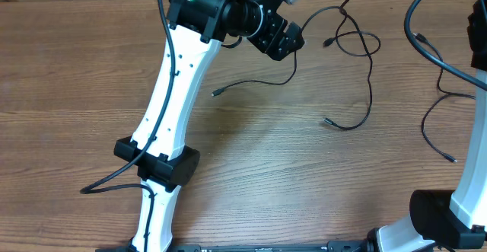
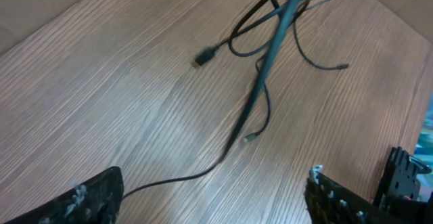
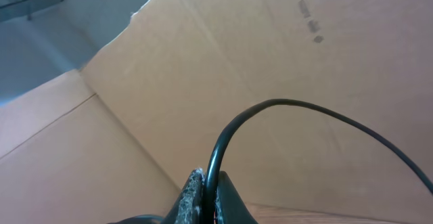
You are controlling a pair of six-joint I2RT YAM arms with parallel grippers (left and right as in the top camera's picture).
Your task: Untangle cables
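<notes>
My right gripper holds a cable that still crosses the tangle, so it will next pull toward the right in the overhead view and release beside the cable lying apart.
Several thin black cables lie looped on the wooden table right of centre, with one plug end toward the middle. Another cable trails left to a plug. My left gripper hovers over that cable's right end. In the left wrist view the left gripper is open, its fingers wide apart, and a cable runs along the table beside the left finger. A raised cable crosses the tangle beyond. My right gripper is shut on a black cable that arcs up and right.
Thicker black robot wires hang at the top right near the right arm. A cardboard wall fills the right wrist view. The left arm spans the table's left half. The table's far corner edge shows in the left wrist view.
</notes>
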